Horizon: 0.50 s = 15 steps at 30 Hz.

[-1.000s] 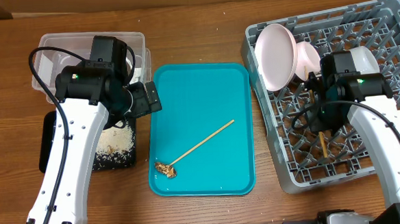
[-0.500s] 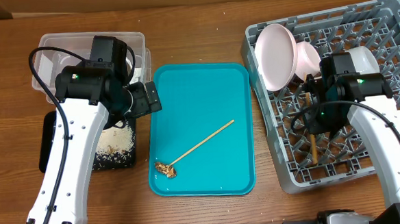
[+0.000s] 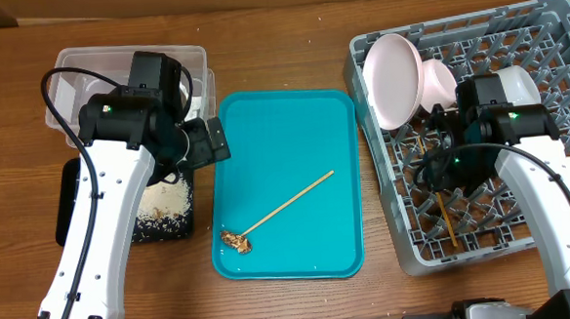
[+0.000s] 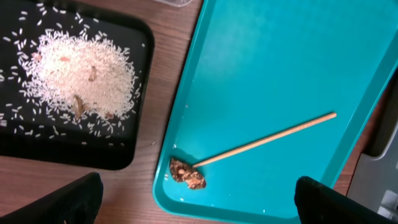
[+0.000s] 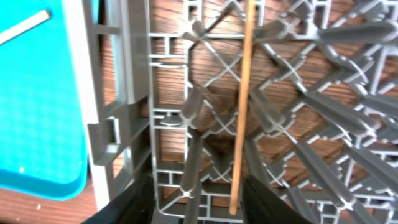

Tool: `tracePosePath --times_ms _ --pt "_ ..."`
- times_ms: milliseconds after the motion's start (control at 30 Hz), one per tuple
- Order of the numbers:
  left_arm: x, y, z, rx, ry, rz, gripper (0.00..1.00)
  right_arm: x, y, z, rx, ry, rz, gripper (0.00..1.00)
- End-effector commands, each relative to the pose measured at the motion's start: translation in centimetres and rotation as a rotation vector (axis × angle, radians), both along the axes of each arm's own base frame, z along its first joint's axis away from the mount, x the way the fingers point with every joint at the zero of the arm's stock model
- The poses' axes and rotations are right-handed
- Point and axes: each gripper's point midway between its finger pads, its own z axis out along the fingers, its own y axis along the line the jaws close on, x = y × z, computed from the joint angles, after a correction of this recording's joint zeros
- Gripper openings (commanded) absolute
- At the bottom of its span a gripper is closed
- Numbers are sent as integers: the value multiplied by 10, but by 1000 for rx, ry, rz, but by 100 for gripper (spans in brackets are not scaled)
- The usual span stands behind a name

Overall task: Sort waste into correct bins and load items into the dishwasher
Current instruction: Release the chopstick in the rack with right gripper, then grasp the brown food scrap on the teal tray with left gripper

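The small brown food scrap (image 4: 187,173) shows between my left gripper's spread fingers. My left gripper needs to move down, open, toward the near corner of the teal tray and onto the scrap.
The grey dish rack (image 3: 552,28) stands at the right. A pink bowl (image 3: 394,80) and a pale bowl (image 3: 440,81) lean at its far left. My right gripper (image 3: 449,170) is open above the rack floor. One wooden chopstick (image 3: 446,219) lies loose among the pegs, and in the right wrist view the chopstick (image 5: 240,112) runs between my spread fingers (image 5: 202,202) without being pinched. The second chopstick (image 3: 289,202) lies on the teal tray (image 3: 292,110), its end at brown scraps (image 3: 236,241). My left gripper (image 4: 199,205) is open and empty above the tray's left edge.
A black tray (image 3: 72,205) with loose rice (image 4: 81,78) sits left of the teal tray. A clear tub (image 3: 85,67) stands behind it, partly hidden by my left arm. A white rounded item (image 3: 517,81) sits in the rack by my right wrist.
The chopstick in the rack has shifted left, then dropped lower and tilted among the pegs. The left arm has not moved.
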Motion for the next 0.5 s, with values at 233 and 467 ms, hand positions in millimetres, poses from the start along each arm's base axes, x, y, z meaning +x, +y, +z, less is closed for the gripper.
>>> tracePosePath --times_ms 233,467 --pt "-34 -9 -28 -24 151 -49 100 -2 29 10 177 -16 13 72" --pt "-75 -31 -78 -28 311 -74 100 -1 29 10 178 -17 13 100"
